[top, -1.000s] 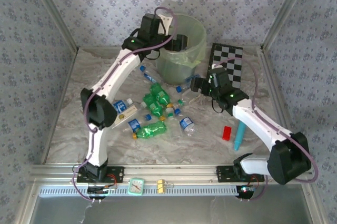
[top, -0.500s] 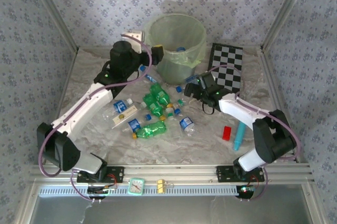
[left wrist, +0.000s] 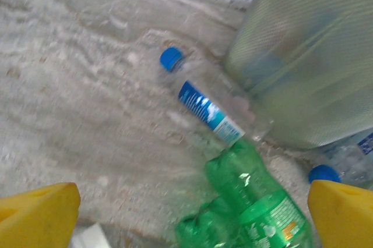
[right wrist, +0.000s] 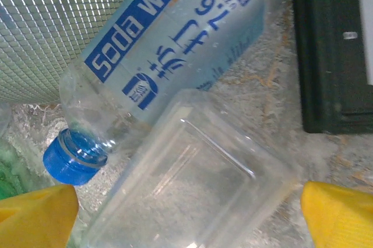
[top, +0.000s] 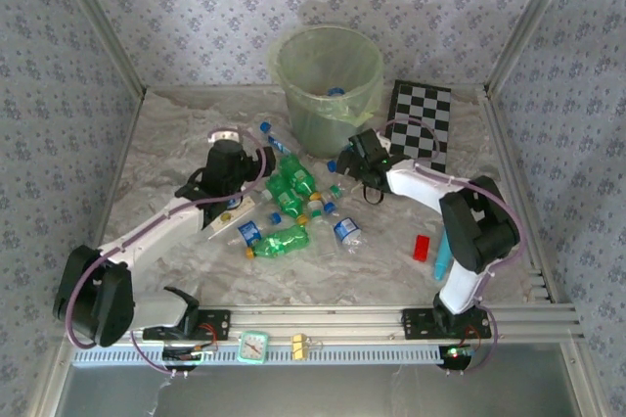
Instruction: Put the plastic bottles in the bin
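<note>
The robot's right gripper needs to go down next around the bottle's body near its base (right wrist: pixel 189 190) and close across it, since the clear square bottle is between the spread fingers.
The bin (top: pixel 328 69), a pale green bucket, stands at the back with a blue-capped bottle inside it. Several plastic bottles (top: pixel 293 182), green and clear, lie on the table in front of it. My left gripper (top: pixel 262 168) hangs open just left of the green ones. Ahead of the left gripper (left wrist: pixel 189 219) lie a clear blue-capped bottle (left wrist: pixel 213 111) and a green bottle (left wrist: pixel 256 195) beside the bin wall (left wrist: pixel 309 56). My right gripper (top: pixel 344 161) is open at the bin's foot. Between the right gripper's (right wrist: pixel 186 219) spread fingers lies a clear square bottle (right wrist: pixel 192 184), with a soda water bottle (right wrist: pixel 175 38) just beyond.
A chequered board (top: pixel 423 123) lies right of the bin, its dark edge (right wrist: pixel 335 50) close to my right gripper. A red block (top: pixel 422 247) and a cyan stick (top: pixel 442 260) lie at the right front. A small clock (top: pixel 253 346) sits on the front rail.
My left arm has pulled back from over the bin and come down to the bottles at the left. My right gripper has moved left and lower to the bin's foot.
</note>
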